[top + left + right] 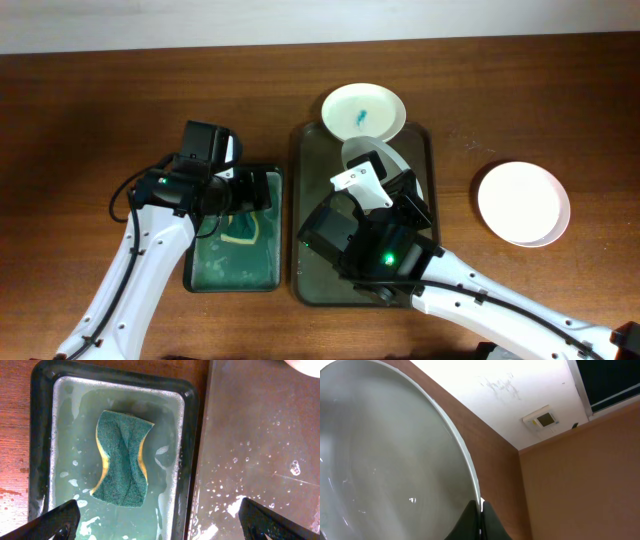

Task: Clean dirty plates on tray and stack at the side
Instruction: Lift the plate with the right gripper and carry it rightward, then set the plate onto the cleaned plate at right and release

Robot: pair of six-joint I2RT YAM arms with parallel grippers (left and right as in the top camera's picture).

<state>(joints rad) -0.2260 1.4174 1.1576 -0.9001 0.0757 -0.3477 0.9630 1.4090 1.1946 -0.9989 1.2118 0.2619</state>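
My right gripper should move past the tray [312, 180] and down to let go of the white plate's rim, because the clean plate [523, 203] is below it, to its right in the overhead view.
My right gripper [398, 196] is shut on the rim of a white plate [382, 157] and holds it on edge above the dark tray [312, 180]. In the right wrist view the fingertips [481, 510] pinch the plate [385, 460], whose face looks clean. A white plate with a blue smear [363, 110] lies at the tray's far end. My left gripper [243, 194] is open and empty above the water basin [232, 287]. In the left wrist view its fingers [160, 525] straddle the basin's right rim [187, 435], with the green-and-yellow sponge [121, 458] lying in the water ahead of them.
A clean white plate [522, 203] rests on the wooden table to the right of the tray. The tray surface is wet and soapy in the left wrist view [255, 450]. The basin sits right beside the tray's left edge.
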